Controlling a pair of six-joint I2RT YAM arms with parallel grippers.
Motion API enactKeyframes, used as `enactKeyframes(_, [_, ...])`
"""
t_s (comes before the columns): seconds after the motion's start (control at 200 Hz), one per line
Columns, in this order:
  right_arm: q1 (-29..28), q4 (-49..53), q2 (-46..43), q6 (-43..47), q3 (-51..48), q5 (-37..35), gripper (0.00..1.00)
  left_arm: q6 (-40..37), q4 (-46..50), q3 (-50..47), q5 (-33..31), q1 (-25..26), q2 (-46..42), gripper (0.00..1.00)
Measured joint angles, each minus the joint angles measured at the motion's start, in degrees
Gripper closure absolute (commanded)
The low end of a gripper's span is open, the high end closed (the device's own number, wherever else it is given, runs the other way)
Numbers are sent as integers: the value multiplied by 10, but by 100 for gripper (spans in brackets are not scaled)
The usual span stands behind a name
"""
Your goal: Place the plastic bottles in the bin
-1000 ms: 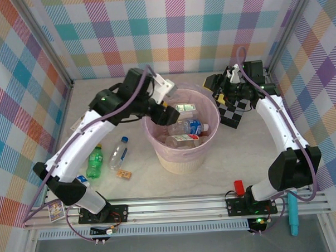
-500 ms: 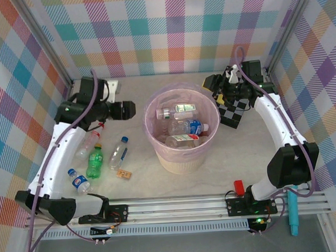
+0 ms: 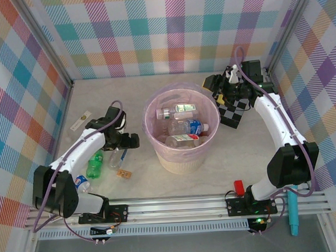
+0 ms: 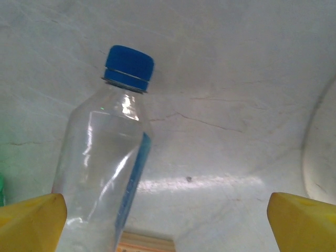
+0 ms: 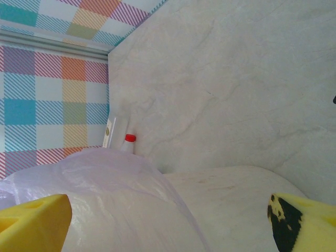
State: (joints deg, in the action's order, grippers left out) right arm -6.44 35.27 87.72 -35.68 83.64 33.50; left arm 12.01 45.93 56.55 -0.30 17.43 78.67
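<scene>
Next, my left gripper should shift away from the bin [image 3: 183, 159], then move down to straddle the clear bottle's body near the cap.
A clear plastic bottle with a blue cap [image 4: 105, 173] [image 3: 117, 156] lies on the table left of the bin [image 3: 183, 159]. My left gripper [image 3: 127, 142] [image 4: 168, 226] hangs low over it, open. The bottle's body lies just inside the left yellow fingertip [image 4: 31, 220] without being gripped. A green bottle [image 3: 95, 164] and a small blue-capped bottle [image 3: 79, 183] lie nearer the front left. Several bottles [image 3: 185, 128] rest inside the pink-lined bin. My right gripper [image 3: 215, 89] [image 5: 168, 223] hovers open by the bin's back right rim, above the pink bag [image 5: 94, 205]. A red-capped bottle [image 5: 128, 142] shows beyond the bin.
A small brown block [image 3: 124, 173] [image 4: 144, 244] lies just in front of the clear bottle. A black-and-white checkerboard [image 3: 232, 113] sits under the right arm. A pale strip [image 3: 81, 121] lies at the back left. The bin's wall [image 4: 321, 152] stands close on the left gripper's right.
The left arm swung from over the bin to the left and came down over the bottles on the table, its jaws widening. The same bottles still lie in the bin. The right arm stayed still.
</scene>
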Motion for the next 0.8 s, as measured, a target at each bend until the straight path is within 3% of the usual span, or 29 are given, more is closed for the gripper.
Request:
enactKeyframes(0.285, [0,8,0,6,0,-1,4,2,-45,-30,-54,0,54,4])
enactKeyframes(0.46, [0,11,0,7,0,-3,4,3,-66,-31,-74,0,74,15])
enactKeyframes(0.625, [0,19,-1,12,0,-7,4,5,-87,-31,-74,0,106,32])
enactKeyframes(0.795, [0,24,-2,19,0,-12,4,2,-88,-30,-73,0,114,40])
